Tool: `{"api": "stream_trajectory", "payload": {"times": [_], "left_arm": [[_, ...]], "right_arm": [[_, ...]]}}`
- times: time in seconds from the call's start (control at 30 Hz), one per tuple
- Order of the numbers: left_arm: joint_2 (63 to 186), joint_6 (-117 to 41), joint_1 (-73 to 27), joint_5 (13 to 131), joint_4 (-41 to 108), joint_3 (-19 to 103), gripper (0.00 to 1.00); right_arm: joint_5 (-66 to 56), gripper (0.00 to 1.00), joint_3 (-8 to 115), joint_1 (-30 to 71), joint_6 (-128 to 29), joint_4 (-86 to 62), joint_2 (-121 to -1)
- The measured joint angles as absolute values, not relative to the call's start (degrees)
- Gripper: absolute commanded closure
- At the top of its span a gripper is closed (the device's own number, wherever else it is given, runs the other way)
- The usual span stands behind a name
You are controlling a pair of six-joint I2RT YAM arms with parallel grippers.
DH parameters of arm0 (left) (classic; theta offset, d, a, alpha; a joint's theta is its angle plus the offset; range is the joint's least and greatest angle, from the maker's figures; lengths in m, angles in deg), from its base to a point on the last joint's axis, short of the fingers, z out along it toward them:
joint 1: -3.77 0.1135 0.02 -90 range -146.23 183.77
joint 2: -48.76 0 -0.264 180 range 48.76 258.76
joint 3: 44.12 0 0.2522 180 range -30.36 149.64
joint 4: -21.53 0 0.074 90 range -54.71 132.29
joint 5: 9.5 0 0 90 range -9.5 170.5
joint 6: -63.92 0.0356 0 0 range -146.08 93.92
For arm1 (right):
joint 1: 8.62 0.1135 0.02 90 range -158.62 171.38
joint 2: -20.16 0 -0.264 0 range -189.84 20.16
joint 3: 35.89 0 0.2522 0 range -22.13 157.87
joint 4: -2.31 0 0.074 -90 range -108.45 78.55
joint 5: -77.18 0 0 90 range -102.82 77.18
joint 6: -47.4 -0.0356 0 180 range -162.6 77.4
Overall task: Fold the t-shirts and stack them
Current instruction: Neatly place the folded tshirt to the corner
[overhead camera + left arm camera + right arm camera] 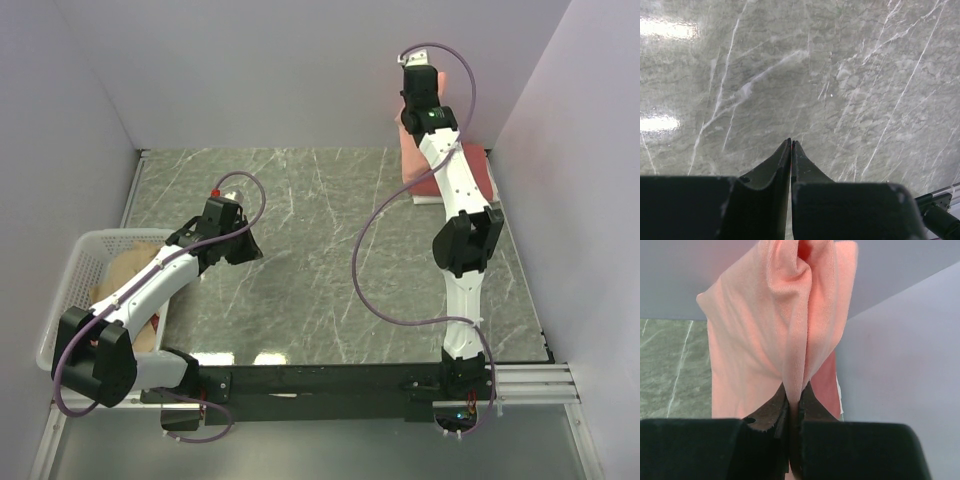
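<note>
I will move my right gripper to the right in the top view and down, then let go of the pink t-shirt's fold, since the red t-shirt (478, 180) (826, 385) lies below it, toward that side.
My right gripper (424, 95) is raised high over the far right corner and is shut on a fold of a light pink t-shirt (755, 340). The shirt hangs down from it (412, 160). In the right wrist view the jaws (795, 395) pinch the cloth tightly. A folded red t-shirt (478, 180) lies on the table under it, and shows behind the pink cloth in the right wrist view (827, 385). My left gripper (240, 245) is shut and empty, low over the bare marble table (791, 142), beside the basket.
A white mesh basket (70, 285) stands at the left edge with tan t-shirts (125, 270) in it. The grey marble table (320, 250) is walled at the back and both sides. Something white edges out from under the red shirt (425, 199).
</note>
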State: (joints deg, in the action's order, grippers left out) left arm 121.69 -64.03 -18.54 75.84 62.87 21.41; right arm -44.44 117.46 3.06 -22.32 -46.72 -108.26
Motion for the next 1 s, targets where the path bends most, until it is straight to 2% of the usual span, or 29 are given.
{"api": "stream_trajectory", "payload": {"times": [0.33, 0.63, 0.7, 0.73, 0.77, 0.8, 1.0], "left_arm": [[121.69, -64.03, -18.54, 75.77, 62.71, 21.41, 0.91], [122.19, -64.01, -18.54, 75.75, 62.65, 21.41, 0.91], [122.83, -64.01, -18.54, 75.75, 62.58, 21.41, 0.91], [123.13, -64.01, -18.54, 75.68, 62.58, 21.41, 0.91], [123.37, -64.01, -18.54, 75.62, 62.56, 21.41, 0.91], [123.66, -63.99, -18.54, 75.46, 62.56, 21.41, 0.91], [124.38, -63.99, -18.54, 74.55, 62.52, 21.41, 0.91]], "right_arm": [[-44.53, 1.0, 116.17, 2.19, -22.32, -46.37, -107.76], [-42.21, 1.0, 111.97, -2.58, -22.67, -44.05, -108.04], [-41.6, 0.66, 111.86, -4.74, -23.31, -43.33, -109.4], [-41.38, 0.52, 111.82, -5.64, -23.88, -42.54, -110.38], [-41.31, 0.2, 111.82, -6.62, -24.38, -41.39, -111.45], [-41.14, 0.17, 111.82, -7.63, -25.01, -40.27, -112.68], [-39.35, 0.15, 112.58, -11.8, -28.95, -39.46, -118.51]]}}
